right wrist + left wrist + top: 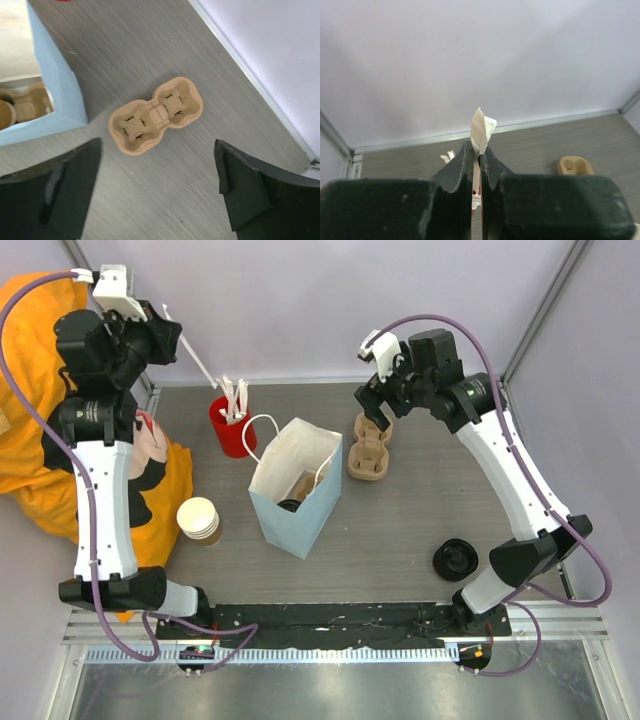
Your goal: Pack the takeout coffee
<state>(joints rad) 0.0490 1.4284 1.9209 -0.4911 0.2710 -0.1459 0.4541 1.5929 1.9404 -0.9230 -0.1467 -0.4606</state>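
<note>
The bag's opening lies below the robot's left gripper, to the right in the top view, so the left gripper will move across and down to it and let go of the straw beside the coffee (291, 506).
The pale blue paper bag (290, 510) stands open in the middle of the table. Deep inside it a dark round lid shows, the takeout coffee (291, 506), mostly hidden by the bag's walls. In the right wrist view only a corner of the bag (55, 95) and tan pulp inside it show. My right gripper (375, 405) (157, 145) is open and empty above a tan two-cup carrier (368, 450) (156, 120). My left gripper (170, 325) (479, 147) is raised at the far left, shut on a white paper-wrapped straw (195, 358) (482, 130).
A red cup (230, 430) of wrapped straws stands left of the bag. A stack of lidless paper cups (199, 520) sits near the left arm. A stack of black lids (456, 560) lies front right. Orange cloth (30, 400) hangs at the left edge.
</note>
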